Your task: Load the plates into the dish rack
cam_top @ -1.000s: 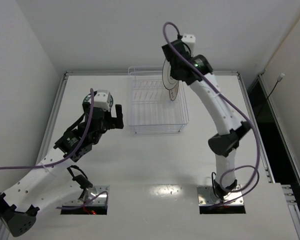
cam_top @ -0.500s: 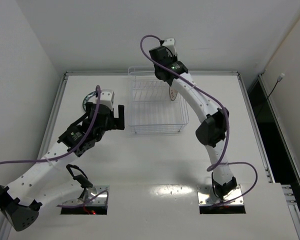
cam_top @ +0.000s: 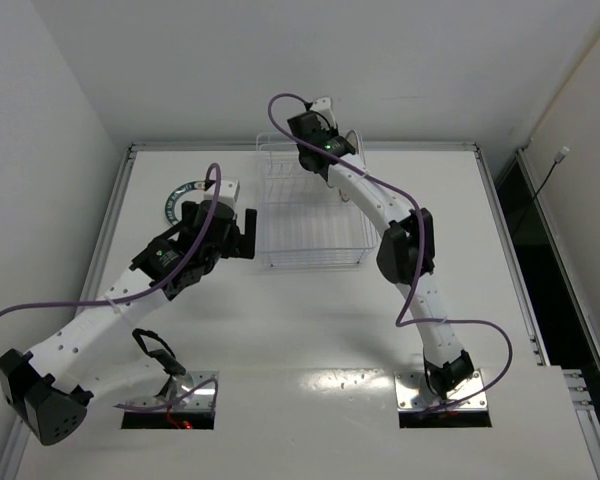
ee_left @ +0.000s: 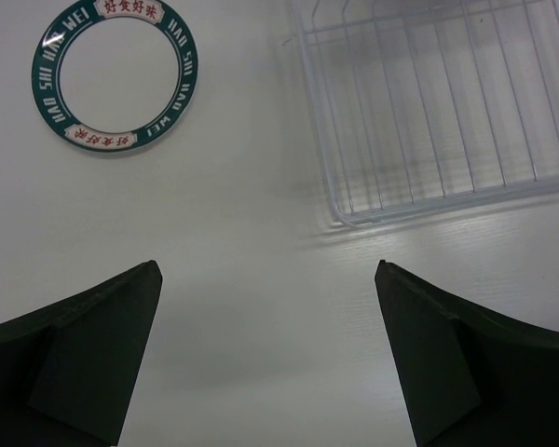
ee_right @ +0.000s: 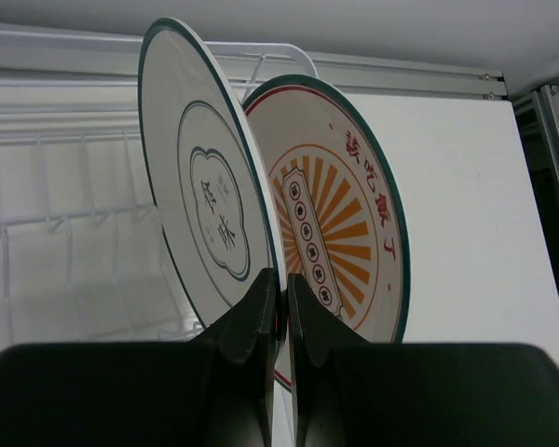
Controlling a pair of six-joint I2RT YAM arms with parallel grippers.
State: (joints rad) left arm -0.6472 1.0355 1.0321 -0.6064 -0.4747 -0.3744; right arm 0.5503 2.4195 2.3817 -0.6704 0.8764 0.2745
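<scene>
The dish rack's neighbouring wires are empty, so I will raise my right gripper higher next, then lower the clover plate upright beside the orange sunburst plate (ee_right: 340,233).
My right gripper (ee_right: 281,275) is shut on the rim of the grey-rimmed clover plate (ee_right: 205,214) and holds it upright over the dish rack (ee_right: 56,186). The orange sunburst plate (ee_right: 340,233) stands upright just to its right. I cannot tell whether the clover plate touches the prongs. In the top view the right gripper (cam_top: 315,150) is over the back of the rack (cam_top: 315,235). The dark-rimmed plate (ee_left: 115,79) lies flat on the table left of the rack, also in the top view (cam_top: 180,193). My left gripper (ee_left: 265,270) is open and empty above the table, near the rack's front left corner (ee_left: 345,209).
The table has a raised rail (cam_top: 190,147) along its back edge and side walls close by. The right arm (cam_top: 400,245) arches over the rack's right side. A purple cable (cam_top: 280,105) loops above the right wrist.
The right arm has swung left and lower with the clover plate, to the back of the rack. The left arm has shifted right, uncovering more of the dark-rimmed plate.
</scene>
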